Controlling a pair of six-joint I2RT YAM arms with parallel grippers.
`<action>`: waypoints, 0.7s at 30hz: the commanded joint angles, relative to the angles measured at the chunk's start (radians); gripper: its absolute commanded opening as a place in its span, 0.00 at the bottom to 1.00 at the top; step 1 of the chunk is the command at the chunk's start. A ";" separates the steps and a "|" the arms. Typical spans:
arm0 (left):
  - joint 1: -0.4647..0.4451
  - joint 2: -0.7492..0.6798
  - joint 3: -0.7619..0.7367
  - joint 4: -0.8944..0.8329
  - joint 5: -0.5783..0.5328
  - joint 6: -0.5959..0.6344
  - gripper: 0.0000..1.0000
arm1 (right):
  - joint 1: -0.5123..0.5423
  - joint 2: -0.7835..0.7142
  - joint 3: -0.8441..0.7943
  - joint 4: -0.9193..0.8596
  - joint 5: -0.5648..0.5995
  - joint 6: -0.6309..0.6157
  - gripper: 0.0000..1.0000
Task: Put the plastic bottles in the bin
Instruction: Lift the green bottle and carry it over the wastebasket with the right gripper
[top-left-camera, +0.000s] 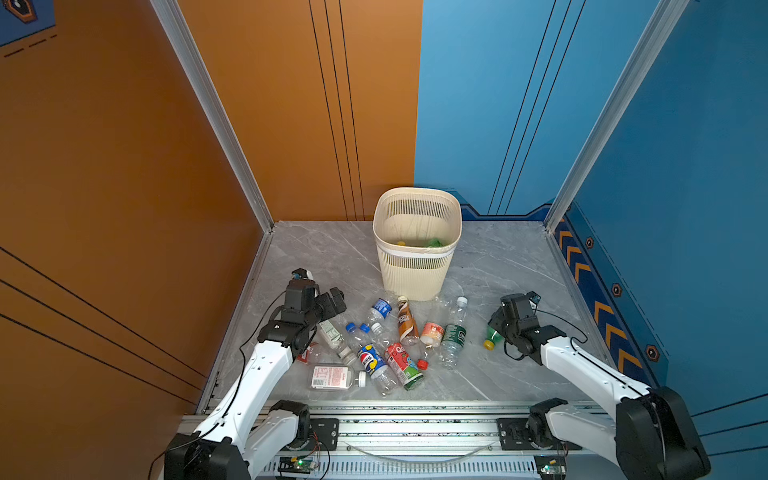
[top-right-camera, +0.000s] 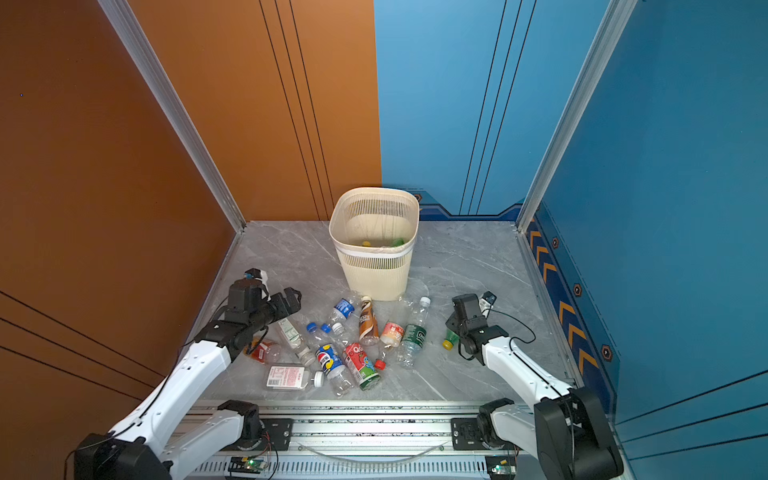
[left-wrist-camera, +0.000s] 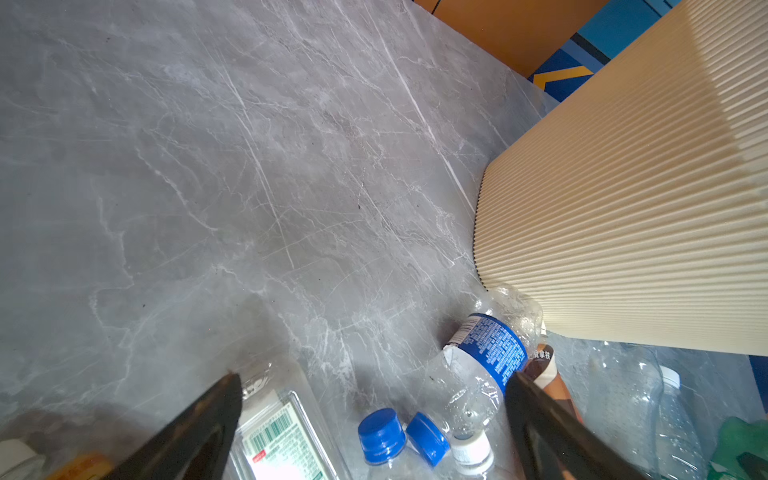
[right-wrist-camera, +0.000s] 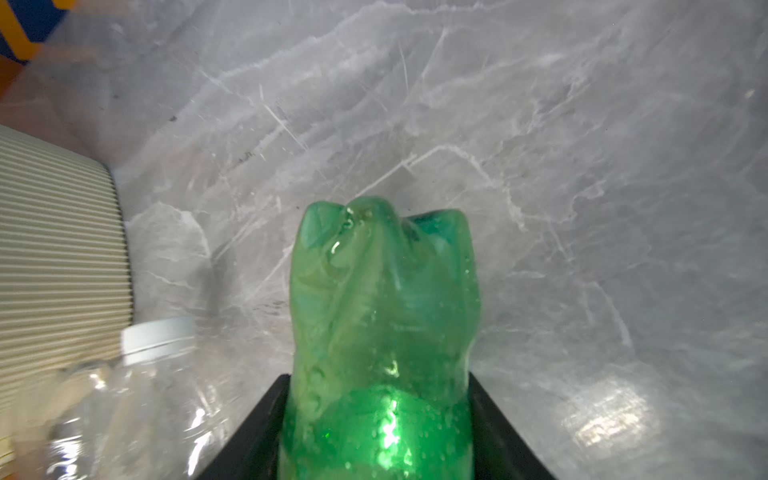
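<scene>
The cream bin's rim is higher than the green bottle with the yellow cap, so my right gripper needs to lift the bottle outward and over the bin's opening (top-left-camera: 421, 218) to release it.
The cream bin (top-left-camera: 415, 274) (top-right-camera: 374, 274) stands at the back middle, with a green bottle (top-left-camera: 435, 242) lying inside it. Several plastic bottles (top-left-camera: 372, 361) (top-right-camera: 328, 361) lie in a pile in front of it. My right gripper (right-wrist-camera: 377, 377) (top-left-camera: 498, 330) is shut on a green bottle (right-wrist-camera: 382, 299) (top-right-camera: 450, 338) with a yellow cap, low over the table to the right of the pile. My left gripper (left-wrist-camera: 372, 377) (top-left-camera: 334, 303) is open above the pile's left side, over blue-capped bottles (left-wrist-camera: 381, 434) and a clear green-labelled bottle (left-wrist-camera: 286, 436).
A brown bottle (top-left-camera: 406, 322) and a clear bottle with a white cap (top-left-camera: 454, 336) lie near the bin's foot. Orange and blue walls close in the grey marble table (top-left-camera: 519, 270). A metal rail (top-left-camera: 415, 428) runs along the front.
</scene>
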 joint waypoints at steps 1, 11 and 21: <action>0.008 -0.017 0.004 -0.012 -0.010 -0.001 1.00 | 0.011 -0.081 0.087 -0.076 0.066 -0.056 0.48; 0.025 -0.038 0.011 -0.044 -0.008 -0.021 1.00 | 0.043 -0.117 0.486 -0.156 0.054 -0.224 0.46; 0.036 -0.056 -0.010 -0.055 -0.009 -0.018 1.00 | 0.186 0.198 0.945 -0.032 0.012 -0.369 0.46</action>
